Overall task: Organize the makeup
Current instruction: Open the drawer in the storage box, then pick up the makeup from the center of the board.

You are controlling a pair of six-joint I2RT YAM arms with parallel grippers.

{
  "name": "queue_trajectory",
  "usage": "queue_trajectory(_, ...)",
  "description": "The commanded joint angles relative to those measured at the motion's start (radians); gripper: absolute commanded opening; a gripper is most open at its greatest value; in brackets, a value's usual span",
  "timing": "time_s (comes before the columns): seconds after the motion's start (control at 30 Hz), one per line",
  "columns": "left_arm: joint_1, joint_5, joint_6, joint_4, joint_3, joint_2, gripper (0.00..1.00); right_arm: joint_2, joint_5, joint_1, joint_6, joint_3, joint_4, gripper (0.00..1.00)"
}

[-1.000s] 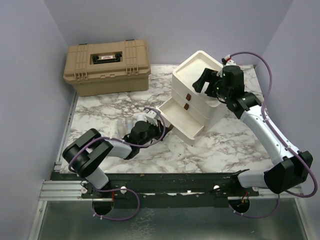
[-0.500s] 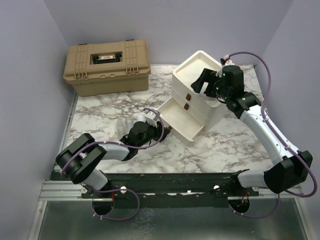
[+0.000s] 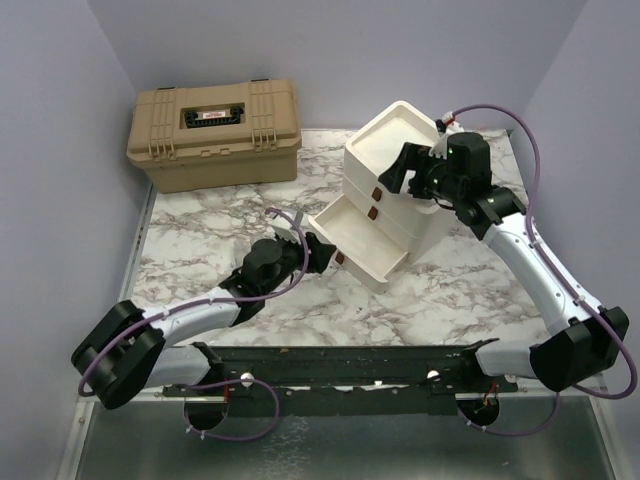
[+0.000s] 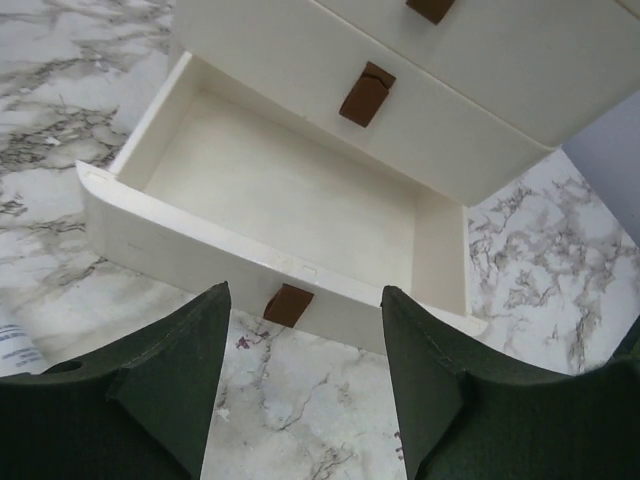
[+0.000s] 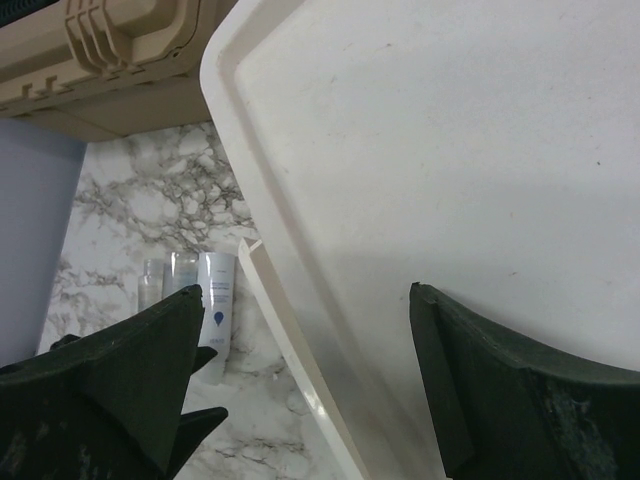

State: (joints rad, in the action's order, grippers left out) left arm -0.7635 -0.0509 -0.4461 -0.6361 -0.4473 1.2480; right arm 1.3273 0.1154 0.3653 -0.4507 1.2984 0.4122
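Observation:
I will next move my right gripper to the left in the top view, then down around the blue-marked end of the white tube, because this tube is the closest to the open, empty drawer.
The makeup I can see is a white tube (image 5: 215, 300) with blue print and two clear slim tubes (image 5: 166, 278), lying on the marble left of the cream drawer unit (image 3: 400, 215). The white tube's end (image 4: 14, 346) also shows at the edge of the left wrist view. The unit's bottom drawer (image 4: 290, 200) is pulled out and empty. My left gripper (image 4: 303, 325) stands open just in front of its brown tab handle (image 4: 288, 304), holding nothing. Above the unit's top tray (image 5: 480, 150), my right gripper (image 5: 305, 295) hovers open and empty. No other makeup shows.
A tan toolbox (image 3: 214, 133), shut, stands at the back left against the wall. The two upper drawers (image 4: 480, 60) of the unit are shut. Purple walls close in the table on three sides.
My left gripper has opened and let go of the drawer's handle, and the left arm has drawn back to the left. The right arm has barely moved.

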Motion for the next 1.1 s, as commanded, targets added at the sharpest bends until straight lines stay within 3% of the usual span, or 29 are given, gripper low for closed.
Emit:
queue_trajectory(0.0,-0.005,-0.162,0.021,0.148,-0.003,-0.1,0.65,-0.095,0.107,0.0,0.057,-0.039,-0.032,0.9)
queue_trajectory(0.17,-0.002,-0.439,-0.098,0.282,0.046,-0.242,0.7,-0.136,0.241,0.0,0.105,-0.014,-0.041,0.9)
queue_trajectory(0.27,0.001,-0.582,-0.206,0.429,0.055,-0.337,0.7,-0.151,0.34,0.001,0.067,-0.011,-0.072,0.83)
queue_trajectory(0.43,0.01,-0.718,-0.266,0.614,0.069,-0.488,0.74,-0.137,0.476,0.029,-0.028,-0.017,-0.185,0.78)
queue_trajectory(0.6,0.015,-0.863,-0.347,0.794,0.078,-0.614,0.78,-0.028,0.249,0.227,0.099,0.124,-0.021,0.78)
queue_trajectory(0.77,0.018,-0.922,-0.408,0.897,0.09,-0.721,0.8,0.101,0.114,0.37,0.132,0.188,0.034,0.73)
queue_trajectory(0.93,0.018,-0.974,-0.384,0.969,0.075,-0.797,0.79,0.284,-0.25,0.536,0.205,0.303,0.146,0.75)
queue_trajectory(1.07,0.018,-1.01,-0.341,0.978,0.061,-0.83,0.8,0.429,-0.289,0.566,0.18,0.383,0.196,0.78)
